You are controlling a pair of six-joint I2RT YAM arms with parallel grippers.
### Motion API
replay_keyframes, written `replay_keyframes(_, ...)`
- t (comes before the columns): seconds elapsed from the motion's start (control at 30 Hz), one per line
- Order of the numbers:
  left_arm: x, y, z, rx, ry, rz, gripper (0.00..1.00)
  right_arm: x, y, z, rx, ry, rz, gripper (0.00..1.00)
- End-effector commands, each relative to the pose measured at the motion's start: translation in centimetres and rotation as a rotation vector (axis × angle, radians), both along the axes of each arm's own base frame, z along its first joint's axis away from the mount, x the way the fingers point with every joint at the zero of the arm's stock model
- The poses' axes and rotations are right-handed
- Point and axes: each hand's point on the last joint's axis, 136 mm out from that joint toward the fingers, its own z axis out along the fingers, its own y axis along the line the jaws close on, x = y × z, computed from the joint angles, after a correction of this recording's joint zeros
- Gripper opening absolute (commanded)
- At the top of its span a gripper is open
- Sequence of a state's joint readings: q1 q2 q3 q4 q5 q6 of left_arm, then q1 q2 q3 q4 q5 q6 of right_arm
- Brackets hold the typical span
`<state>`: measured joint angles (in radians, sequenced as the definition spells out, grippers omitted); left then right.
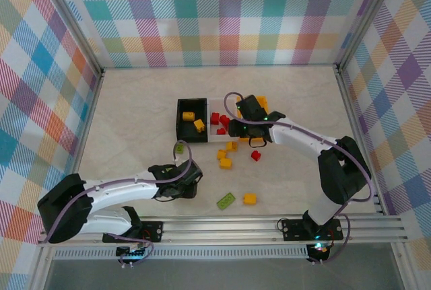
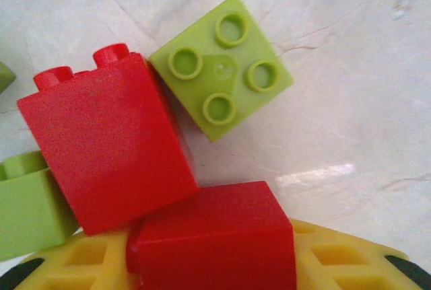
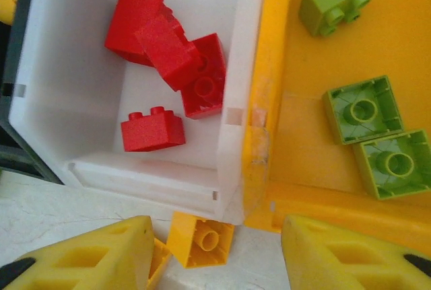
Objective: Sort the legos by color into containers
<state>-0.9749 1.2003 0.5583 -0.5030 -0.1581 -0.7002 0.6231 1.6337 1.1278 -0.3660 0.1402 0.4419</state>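
My left gripper lifts the red lego it holds next, carries it outward over the white container (image 1: 219, 119) and releases it inside, because red legos already lie there.
My left gripper (image 1: 187, 181) is low on the table at the near left. In the left wrist view its yellow fingers (image 2: 337, 256) press both sides of a red lego (image 2: 212, 236), which leans against a second red lego (image 2: 108, 142). A lime lego (image 2: 221, 68) lies studs-up just beyond. My right gripper (image 3: 215, 256) hangs open over the near rims of the white container (image 3: 236, 68) and the orange container (image 3: 283, 68), with nothing between its fingers. Red legos (image 3: 168, 48) lie in the white one, lime legos (image 3: 363, 108) in the orange one. A yellow-orange lego (image 3: 201, 239) lies on the table beneath.
The black container (image 1: 182, 128) holds two yellow legos (image 1: 199, 126). Loose on the table are yellow legos (image 1: 224, 162), a red one (image 1: 256, 155), a green one (image 1: 225, 200) and a yellow one (image 1: 249, 198). Metal rails (image 1: 269, 223) run along the near edge.
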Motion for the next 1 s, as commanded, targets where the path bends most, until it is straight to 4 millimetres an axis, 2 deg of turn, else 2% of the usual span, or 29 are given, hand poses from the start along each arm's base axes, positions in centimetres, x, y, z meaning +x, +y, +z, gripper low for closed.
replay_keyframes(0.0,0.0,-1.8,3.0,-0.110,-0.013,-0.003,0.40,0.0,-0.4,1.5,0.049,-0.029,-0.022,0.54)
replay_keyframes(0.13,2.2,-4.3,6.8,-0.235,-0.053,-0.003,0.40,-0.7,-1.5,1.6,0.059,-0.032,-0.044,0.54)
replay_keyframes(0.23,5.8,-5.8,9.0,-0.300,-0.085,0.021,0.39,-1.5,-2.7,1.0,0.061,-0.023,-0.070,0.54)
replay_keyframes(0.4,13.6,-9.4,12.9,-0.329,-0.188,0.015,0.37,-2.7,-3.8,0.1,0.068,0.004,-0.090,0.54)
replay_keyframes(0.5,18.1,-10.4,12.6,-0.301,-0.190,0.047,0.34,-3.3,-4.1,0.0,0.071,0.007,-0.095,0.54)
replay_keyframes(0.63,22.1,-10.8,11.1,-0.260,-0.176,0.089,0.33,-3.8,-4.5,0.1,0.069,0.006,-0.095,0.55)
replay_keyframes(0.8,23.9,-12.0,9.2,-0.224,-0.142,0.090,0.36,-4.4,-4.9,0.0,0.064,0.003,-0.091,0.55)
replay_keyframes(0.83,24.1,-11.9,8.9,-0.219,-0.139,0.098,0.39,-4.6,-5.0,-0.1,0.063,0.005,-0.093,0.55)
replay_keyframes(0.97,24.2,-12.6,9.3,-0.242,-0.139,0.092,0.63,-5.1,-5.1,-0.7,0.061,0.024,-0.082,0.57)
